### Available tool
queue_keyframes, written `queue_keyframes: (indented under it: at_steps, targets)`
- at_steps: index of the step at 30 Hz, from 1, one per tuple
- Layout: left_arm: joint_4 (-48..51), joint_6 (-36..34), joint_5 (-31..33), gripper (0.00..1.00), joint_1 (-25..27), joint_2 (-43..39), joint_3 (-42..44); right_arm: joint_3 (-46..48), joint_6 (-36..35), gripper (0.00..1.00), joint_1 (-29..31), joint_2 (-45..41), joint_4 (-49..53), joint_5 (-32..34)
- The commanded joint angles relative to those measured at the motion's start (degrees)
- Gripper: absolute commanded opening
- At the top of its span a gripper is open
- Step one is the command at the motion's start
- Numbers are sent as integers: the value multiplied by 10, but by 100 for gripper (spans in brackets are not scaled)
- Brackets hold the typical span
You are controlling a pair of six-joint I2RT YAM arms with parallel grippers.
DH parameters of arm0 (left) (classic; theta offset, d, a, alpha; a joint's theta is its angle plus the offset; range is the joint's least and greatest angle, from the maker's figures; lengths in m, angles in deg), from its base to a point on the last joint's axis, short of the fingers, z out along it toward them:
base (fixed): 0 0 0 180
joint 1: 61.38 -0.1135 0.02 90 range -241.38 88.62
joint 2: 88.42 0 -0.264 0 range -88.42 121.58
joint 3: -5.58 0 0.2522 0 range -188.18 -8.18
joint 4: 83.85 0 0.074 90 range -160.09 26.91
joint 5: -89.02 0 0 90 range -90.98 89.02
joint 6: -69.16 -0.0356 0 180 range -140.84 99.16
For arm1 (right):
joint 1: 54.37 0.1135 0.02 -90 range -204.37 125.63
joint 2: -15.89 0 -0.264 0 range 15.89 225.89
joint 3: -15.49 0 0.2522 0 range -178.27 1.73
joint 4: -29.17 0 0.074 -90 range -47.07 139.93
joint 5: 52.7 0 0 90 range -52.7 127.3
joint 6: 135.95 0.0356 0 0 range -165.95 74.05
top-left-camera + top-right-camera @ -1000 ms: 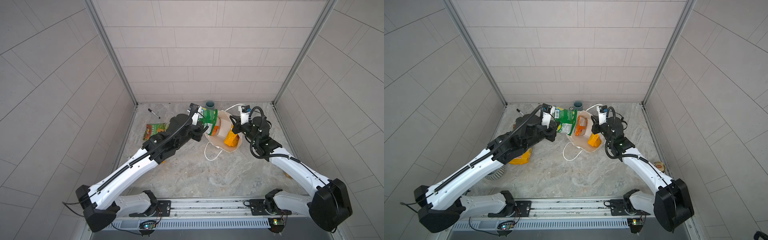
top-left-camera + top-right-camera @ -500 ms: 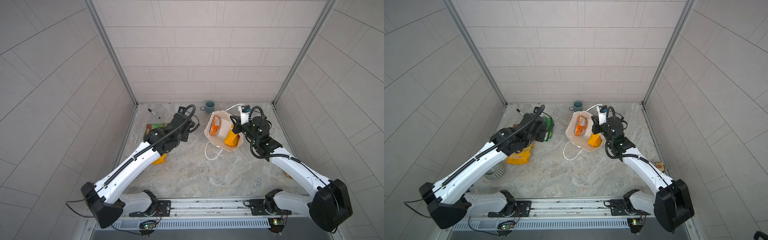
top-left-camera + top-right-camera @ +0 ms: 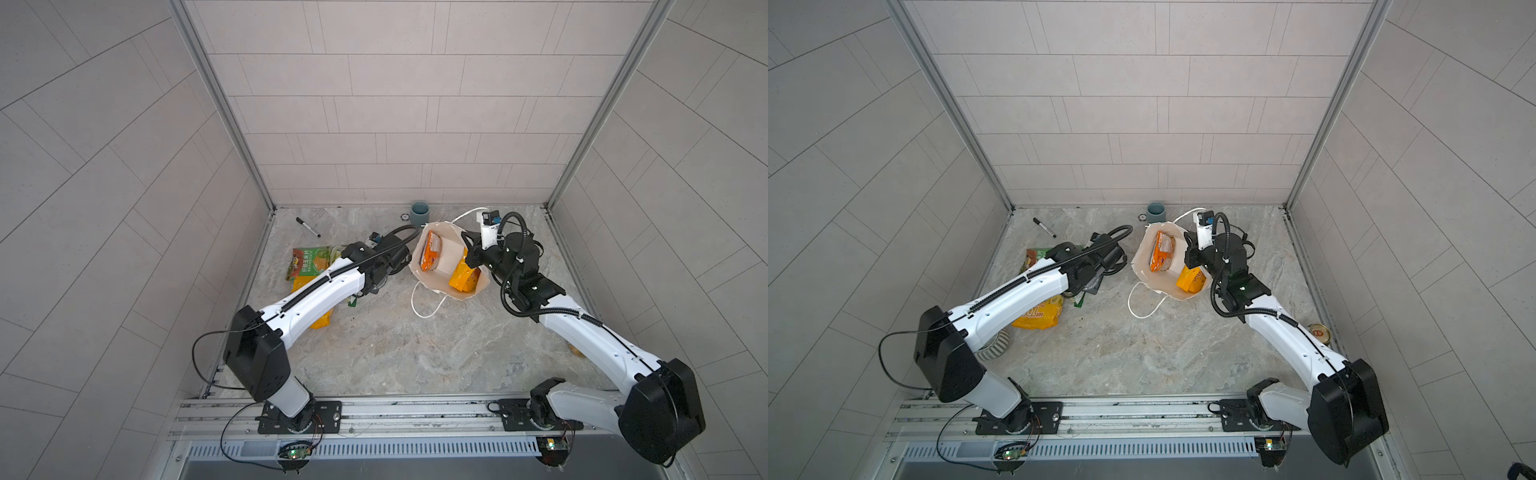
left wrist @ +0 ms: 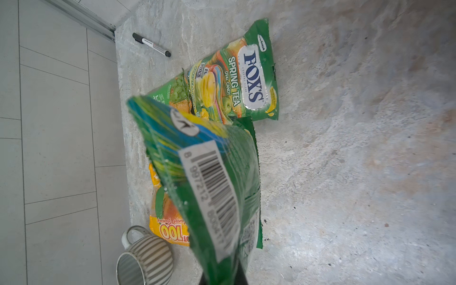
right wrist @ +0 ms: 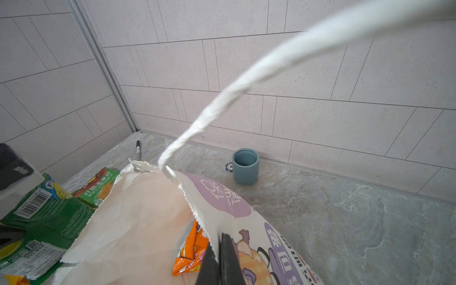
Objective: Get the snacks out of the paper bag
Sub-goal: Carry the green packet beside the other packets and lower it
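The green snack packet still hangs above the table; my left gripper will next lower and release it on the bare tabletop beside the yellow packet.
The white paper bag [image 3: 446, 259] stands open near the back, and my right gripper [image 5: 219, 261] is shut on its rim, one finger inside and one on the cartoon print. An orange snack packet [image 3: 430, 251] and a yellow-orange one [image 3: 463, 279] lie inside. Left of the bag, my left gripper [image 4: 223, 278] is shut on a green snack packet [image 4: 209, 185], barcode side showing, which hangs just above a pile of snacks on the table. The pile holds a green FOX'S packet [image 4: 237, 81], a green chip packet [image 3: 309, 262] and a yellow packet [image 3: 1038, 316].
A black marker pen [image 3: 307, 227] lies by the back left corner. A grey-blue cup [image 3: 419, 213] stands at the back wall behind the bag. A striped mug [image 4: 143, 259] sits beside the pile near the left wall. A small tin [image 3: 1318, 332] rests at the right wall.
My left arm has carried the green packet away from the bag mouth, leftward and down over the pile. The right gripper and the bag have stayed put.
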Motion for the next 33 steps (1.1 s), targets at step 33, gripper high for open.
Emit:
queue_keyframes:
  at_steps: [33]
  targets:
    - [-9,-36,-23,6,5,92,-18,-20,-10,0,-7,-13,10,6]
